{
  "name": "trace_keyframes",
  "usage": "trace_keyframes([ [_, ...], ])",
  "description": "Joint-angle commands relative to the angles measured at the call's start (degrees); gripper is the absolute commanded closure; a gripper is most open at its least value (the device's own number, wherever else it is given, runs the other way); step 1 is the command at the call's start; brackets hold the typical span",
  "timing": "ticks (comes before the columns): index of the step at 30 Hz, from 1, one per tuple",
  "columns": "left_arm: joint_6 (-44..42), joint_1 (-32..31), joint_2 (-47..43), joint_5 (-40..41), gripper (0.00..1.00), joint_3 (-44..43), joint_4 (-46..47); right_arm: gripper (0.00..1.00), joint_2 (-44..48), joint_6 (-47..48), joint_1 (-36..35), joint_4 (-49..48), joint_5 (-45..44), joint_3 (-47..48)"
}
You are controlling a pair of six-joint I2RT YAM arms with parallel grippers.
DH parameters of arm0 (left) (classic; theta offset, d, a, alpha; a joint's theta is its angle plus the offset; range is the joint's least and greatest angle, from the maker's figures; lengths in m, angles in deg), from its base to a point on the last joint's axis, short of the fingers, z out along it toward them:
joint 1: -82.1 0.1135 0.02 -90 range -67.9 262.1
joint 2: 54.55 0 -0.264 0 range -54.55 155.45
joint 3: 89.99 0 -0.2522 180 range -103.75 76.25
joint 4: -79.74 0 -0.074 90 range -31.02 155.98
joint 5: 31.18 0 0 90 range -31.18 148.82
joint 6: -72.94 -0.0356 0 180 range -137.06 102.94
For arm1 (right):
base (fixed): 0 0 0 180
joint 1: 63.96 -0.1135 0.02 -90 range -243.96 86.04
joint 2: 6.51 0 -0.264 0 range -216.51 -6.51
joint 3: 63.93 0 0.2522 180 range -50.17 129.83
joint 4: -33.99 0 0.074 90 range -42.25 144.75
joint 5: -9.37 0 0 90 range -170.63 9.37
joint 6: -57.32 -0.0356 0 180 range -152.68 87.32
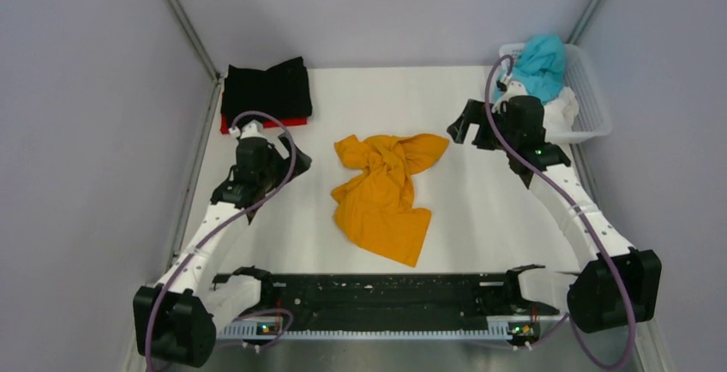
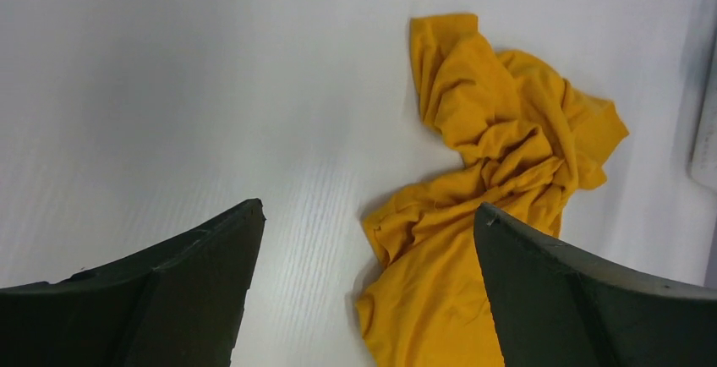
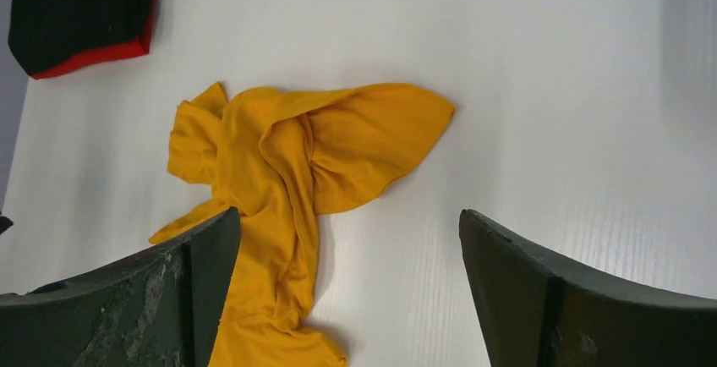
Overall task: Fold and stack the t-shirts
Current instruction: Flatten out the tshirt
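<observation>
My left gripper swings across, back and down onto the orange t-shirt's near corner (image 1: 415, 257) next, since that corner lies flat, below it and rightward in the top view.
An orange t-shirt (image 1: 386, 192) lies crumpled in the middle of the white table, also seen in the left wrist view (image 2: 499, 172) and the right wrist view (image 3: 287, 164). A folded black t-shirt (image 1: 267, 89) rests on a folded red t-shirt (image 1: 257, 123) at the back left. A teal t-shirt (image 1: 538, 65) and a white t-shirt (image 1: 561, 108) sit in the basket. My left gripper (image 1: 296, 156) hovers open to the left of the orange shirt, holding nothing. My right gripper (image 1: 465, 125) hangs open to its right, above the table, holding nothing.
A white lattice basket (image 1: 591, 98) stands at the back right corner. Grey walls close in the table on the left, back and right. A black rail (image 1: 377, 291) with the arm bases runs along the near edge.
</observation>
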Motion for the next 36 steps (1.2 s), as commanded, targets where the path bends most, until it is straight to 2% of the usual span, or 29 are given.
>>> trace_keyframes([
  [1, -2.8, -4.8, 3.9, -8.5, 0.01, -1.9, 0.6, 0.01, -1.0, 1.2, -0.8, -0.3, -1.4, -1.3],
  [6, -7.8, -18.9, 9.5, -10.3, 0.01, -5.8, 0.3, 0.01, -7.9, -0.8, -1.0, 0.9, -4.3, 2.7],
  [11, -14.0, -33.0, 18.9, -12.9, 0.01, -15.2, 0.4, 0.02, -15.7, -4.4, -1.3, 1.1, -4.6, 6.2],
  [17, -14.9, -43.8, 33.5, -15.5, 0.01, -24.9, -1.9, 0.03, -22.7, -5.2, -1.5, 5.6, -6.6, 11.8],
  [22, -14.3, -52.5, 41.7, -9.1, 0.01, -29.5, -6.1, 0.01, -22.7, -5.2, -1.4, 8.5, -14.0, 12.7],
  [31, -3.4, -61.6, 50.7, 3.3, 0.05, -27.1, -4.0, 0.01, -17.5, -6.2, -1.3, 9.0, -15.1, 7.9],
  [34, -1.0, -61.7, 54.7, 7.1, 0.13, -29.5, -8.1, 0.01, -14.9, -6.2, -1.3, 9.1, -13.2, 6.6],
  [36, 0.2, -61.8, 56.3, 9.4, 0.25, -30.8, -11.5, 0.01, -13.4, -6.2, -1.3, 9.2, -12.9, 5.9],
])
